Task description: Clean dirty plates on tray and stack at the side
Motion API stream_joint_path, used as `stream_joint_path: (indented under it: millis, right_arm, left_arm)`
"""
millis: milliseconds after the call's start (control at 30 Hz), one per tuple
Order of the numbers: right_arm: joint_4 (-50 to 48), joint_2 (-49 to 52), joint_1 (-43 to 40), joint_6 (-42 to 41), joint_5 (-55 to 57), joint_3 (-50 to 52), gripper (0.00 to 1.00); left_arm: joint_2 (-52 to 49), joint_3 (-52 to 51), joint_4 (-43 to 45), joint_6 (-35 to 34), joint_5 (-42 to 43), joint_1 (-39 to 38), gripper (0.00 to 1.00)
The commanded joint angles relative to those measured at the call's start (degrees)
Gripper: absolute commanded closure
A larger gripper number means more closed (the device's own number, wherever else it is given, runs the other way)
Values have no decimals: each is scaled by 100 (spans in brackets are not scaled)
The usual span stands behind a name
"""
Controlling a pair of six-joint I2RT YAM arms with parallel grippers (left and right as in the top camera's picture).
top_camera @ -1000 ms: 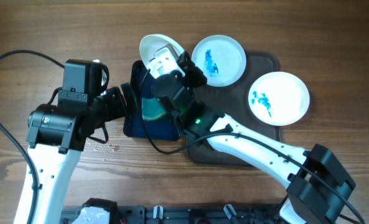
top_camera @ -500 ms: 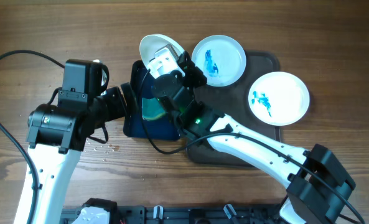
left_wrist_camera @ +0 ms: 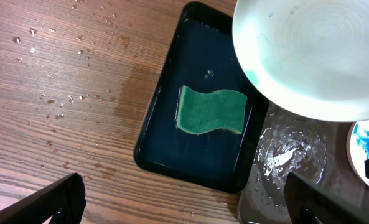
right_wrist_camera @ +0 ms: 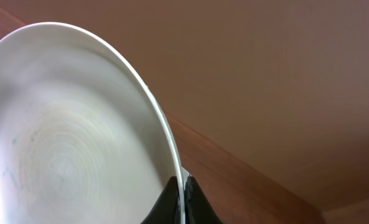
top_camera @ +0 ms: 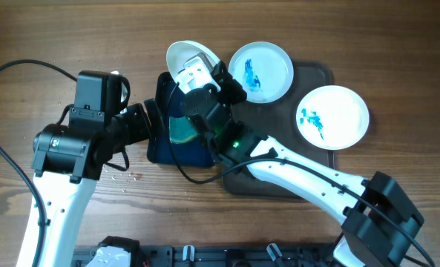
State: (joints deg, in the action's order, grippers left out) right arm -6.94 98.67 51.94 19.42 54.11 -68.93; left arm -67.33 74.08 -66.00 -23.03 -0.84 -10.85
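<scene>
My right gripper moves across, lowers the plate and releases it next. Bare table beyond the tray lies below this gripper and to its right in the overhead view.
My right gripper (right_wrist_camera: 183, 199) is shut on the rim of a white plate (right_wrist_camera: 66, 143) and holds it tilted on edge. From overhead, that plate (top_camera: 186, 55) hangs over the far end of the black basin (top_camera: 176, 152). Seen from the left wrist, this plate (left_wrist_camera: 315, 56) has a pale blue tint. Two more plates (top_camera: 260, 71) (top_camera: 332, 116), both with blue smears, lie on the dark brown tray (top_camera: 292, 111). My left gripper (left_wrist_camera: 187, 205) is open with nothing in it, above the table by the basin's left edge. A green sponge (left_wrist_camera: 211, 112) lies in the basin (left_wrist_camera: 165, 81).
Water droplets (left_wrist_camera: 53, 99) are scattered on the wooden table left of the basin. The tray's near corner (left_wrist_camera: 284, 155) is wet. The right arm (top_camera: 294, 167) reaches across the tray's front part. A black cable (top_camera: 12, 70) loops at the left.
</scene>
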Motion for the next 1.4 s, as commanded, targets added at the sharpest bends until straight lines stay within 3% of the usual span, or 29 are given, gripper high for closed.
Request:
stream_joint_path:
  millis: [0, 133, 433, 500, 567, 733, 867, 1000, 1133, 1233, 1367]
  right_arm:
    - [-81, -26, 35, -94, 129, -74, 96]
    - [-52, -184, -26, -1294, 702, -72, 96]
    - [1943, -629, -470, -3145, -680, -72, 96]
    - [2741, -953, -809, -4070, -1552, -72, 96]
    - [3296, -1384, -1287, -4328, -2398, -72, 96]
    - [4452, -2511, -2717, -4385, -3775, -72, 96]
    - [5335, -3193, -4752, -4245, -5438, -72, 96]
    - [5845, -2979, -6771, -3692, -6688, -59, 96]
    - [5862, -2326, -7969, -3580, -6662, 168, 96]
    - [5748, -1690, -8083, -3473, -6319, 199, 96]
    - [5488, -981, -8168, -4238, -5311, 199, 96]
  left_arm:
    - [7, 83, 13, -33, -74, 26, 0]
    - [7, 83, 13, -33, -74, 26, 0]
    - [7, 83, 13, -33, -74, 26, 0]
    - [7, 83, 13, -33, -74, 26, 0]
    - [7, 83, 13, -33, -74, 26, 0]
    - [7, 83, 13, -33, -74, 26, 0]
    - [4, 83, 13, -33, -74, 26, 0]
    - [7, 83, 13, -33, -74, 26, 0]
    - [4, 83, 13, -33, -74, 26, 0]
    - [7, 83, 13, -33, -74, 26, 0]
    - [7, 83, 13, -33, -74, 26, 0]
